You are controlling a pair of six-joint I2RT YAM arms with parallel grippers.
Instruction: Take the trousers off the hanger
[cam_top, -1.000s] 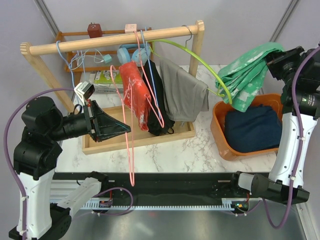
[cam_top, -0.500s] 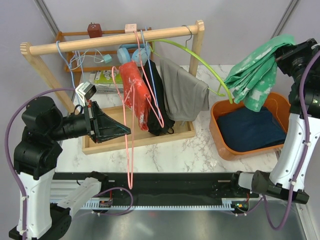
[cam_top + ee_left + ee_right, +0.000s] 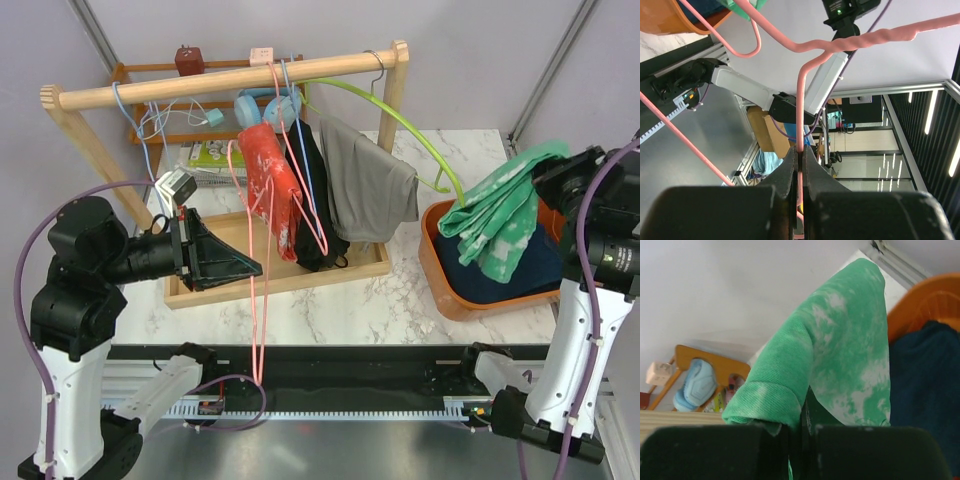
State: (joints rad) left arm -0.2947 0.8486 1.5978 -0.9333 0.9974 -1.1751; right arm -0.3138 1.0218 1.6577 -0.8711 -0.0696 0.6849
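Note:
The mint-green cloth is still hanging above the basin's rim, so my right gripper next needs to go down into the orange basin (image 3: 437, 272) and let go of the mint-green fold over the dark navy trousers (image 3: 535, 268).
My right gripper (image 3: 548, 180) is shut on the mint-green trousers (image 3: 498, 222), which hang folded over the orange basin (image 3: 437, 272), free of the green hanger (image 3: 402, 124). In the right wrist view the green cloth (image 3: 840, 355) drapes over my shut right gripper (image 3: 804, 412). The dark navy trousers (image 3: 535, 268) lie in the basin. The green hanger holds the grey garment and is hooked on the wooden rail (image 3: 230, 82). My left gripper (image 3: 250, 268) is shut on the wire of a pink hanger (image 3: 262, 310); the left wrist view shows the pink wire (image 3: 801, 100) pinched in my left gripper (image 3: 801, 156).
A red garment (image 3: 270, 180), a black one (image 3: 315, 215) and a grey one (image 3: 365, 185) hang from the rail above a wooden tray (image 3: 290, 282). Behind stands a small shelf (image 3: 150, 110) with cables and blue headphones (image 3: 268, 108).
My right arm has carried the green trousers off the end of the green hanger, out to the right, then down over the basin. The left arm has held still.

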